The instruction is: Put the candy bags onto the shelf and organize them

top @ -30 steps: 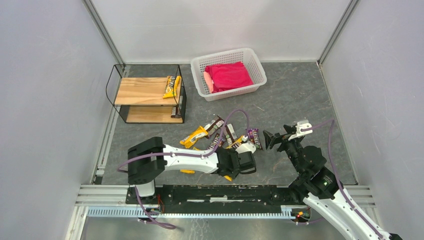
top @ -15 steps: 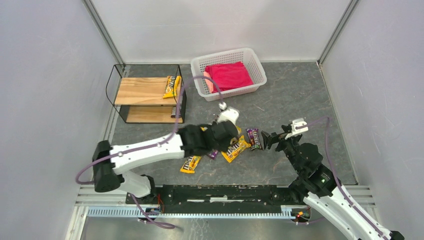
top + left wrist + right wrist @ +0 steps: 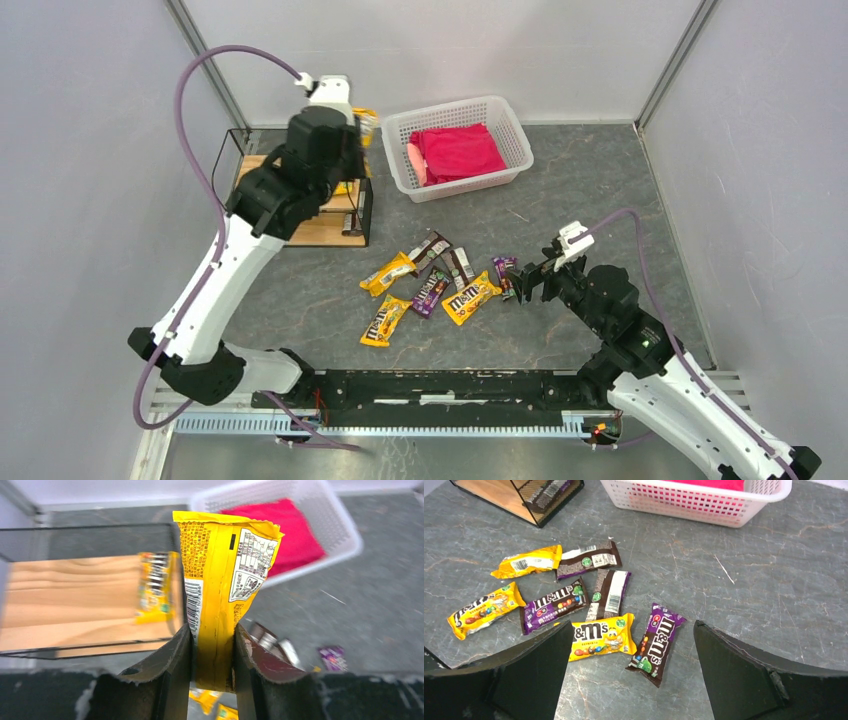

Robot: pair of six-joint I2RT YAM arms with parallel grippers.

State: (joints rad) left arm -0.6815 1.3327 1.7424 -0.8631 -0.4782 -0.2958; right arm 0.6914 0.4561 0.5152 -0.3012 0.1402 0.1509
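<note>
I will next move my left gripper away from the basket and down onto the shelf's top board, where the wood is bare beside the other yellow candy bag.
My left gripper (image 3: 212, 650) is shut on a yellow candy bag (image 3: 220, 580), which stands upright between the fingers. It hangs over the right end of the shelf (image 3: 75, 600), whose top board bears another yellow bag (image 3: 155, 587). From above, this gripper (image 3: 355, 125) sits over the shelf (image 3: 325, 230). Several candy bags lie loose on the floor, yellow (image 3: 599, 636), purple (image 3: 555, 605) and brown (image 3: 608, 594). My right gripper (image 3: 633, 625) is open high above the floor, with a purple bag (image 3: 656, 642) well below it.
A white perforated basket (image 3: 500, 115) with a red cloth (image 3: 455, 152) stands at the back, right of the shelf. The left arm's purple cable loops high above the shelf. Grey walls close in both sides.
The left arm rose from the floor pile with a yellow bag and swung back-left to above the shelf. The right gripper crept slightly left toward the pile, staying open.
</note>
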